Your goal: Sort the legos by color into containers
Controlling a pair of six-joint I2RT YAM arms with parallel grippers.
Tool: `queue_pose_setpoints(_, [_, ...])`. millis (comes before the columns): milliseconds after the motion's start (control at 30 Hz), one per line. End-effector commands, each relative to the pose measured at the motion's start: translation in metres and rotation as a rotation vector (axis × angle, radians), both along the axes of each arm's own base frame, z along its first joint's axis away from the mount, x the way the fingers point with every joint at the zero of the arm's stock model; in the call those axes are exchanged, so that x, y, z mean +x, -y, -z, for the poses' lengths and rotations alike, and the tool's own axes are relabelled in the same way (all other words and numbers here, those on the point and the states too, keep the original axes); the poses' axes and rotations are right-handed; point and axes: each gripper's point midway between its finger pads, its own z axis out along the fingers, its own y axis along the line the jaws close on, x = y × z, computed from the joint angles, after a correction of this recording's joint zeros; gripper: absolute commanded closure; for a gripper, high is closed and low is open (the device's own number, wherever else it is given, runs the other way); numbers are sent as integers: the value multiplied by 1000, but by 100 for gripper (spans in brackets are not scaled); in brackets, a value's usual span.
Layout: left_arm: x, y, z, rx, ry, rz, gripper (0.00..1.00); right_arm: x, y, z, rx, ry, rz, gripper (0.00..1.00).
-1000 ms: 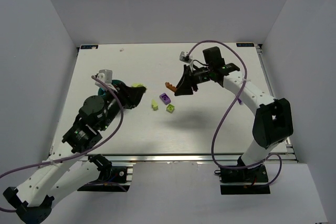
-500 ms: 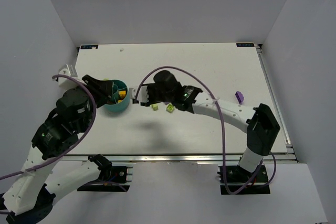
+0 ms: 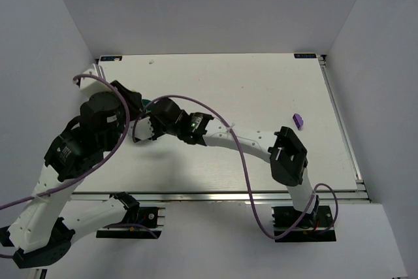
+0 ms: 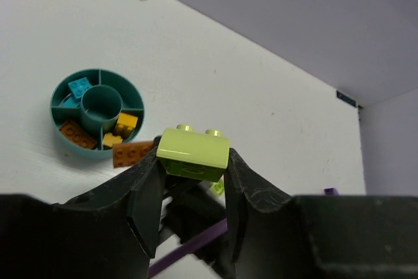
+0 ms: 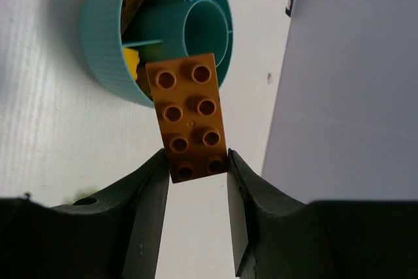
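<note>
My left gripper moves down and to the left in its wrist view next, over the bowl's empty section (image 4: 121,87), since the others already hold different colors.
The teal bowl (image 4: 98,112) sits on the white table, its compartments holding a cyan lego (image 4: 80,86), a brown lego (image 4: 77,135) and orange legos (image 4: 126,122). My left gripper (image 4: 192,163) is shut on a lime green lego (image 4: 193,153), raised above the table near the bowl. My right gripper (image 5: 194,161) is shut on a flat brown lego (image 5: 189,117), whose far end reaches over the bowl's (image 5: 104,37) near rim. In the top view my two arms together hide nearly all of the bowl (image 3: 149,102).
A purple lego (image 3: 298,120) lies alone on the right side of the table. A small lime lego (image 4: 217,187) shows under the left fingers. My right arm (image 3: 228,140) stretches low across the table's middle. White walls close in the back and sides.
My right arm has swung from the table's far middle to the left, carrying the brown lego to the bowl. The left arm has shifted to the left.
</note>
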Motion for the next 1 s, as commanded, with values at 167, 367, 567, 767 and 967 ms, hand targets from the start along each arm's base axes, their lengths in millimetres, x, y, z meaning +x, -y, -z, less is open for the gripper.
queue_pose_setpoints(167, [-10, 5, 27, -63, 15, 52, 100, -53, 68, -42, 56, -359, -251, 100])
queue_pose_setpoints(367, [16, 24, 31, 55, -49, 81, 100, -43, 81, -10, 49, -478, -152, 100])
queue_pose_setpoints(567, [71, 4, 58, 34, -178, 117, 100, 29, 93, -15, 162, -460, 106, 100])
queue_pose_setpoints(767, [110, 7, 100, -117, -304, 263, 100, 34, 109, -17, 184, -408, 81, 100])
queue_pose_setpoints(967, [142, 1, 142, -42, -394, 256, 100, 35, 138, -15, 233, -451, 135, 100])
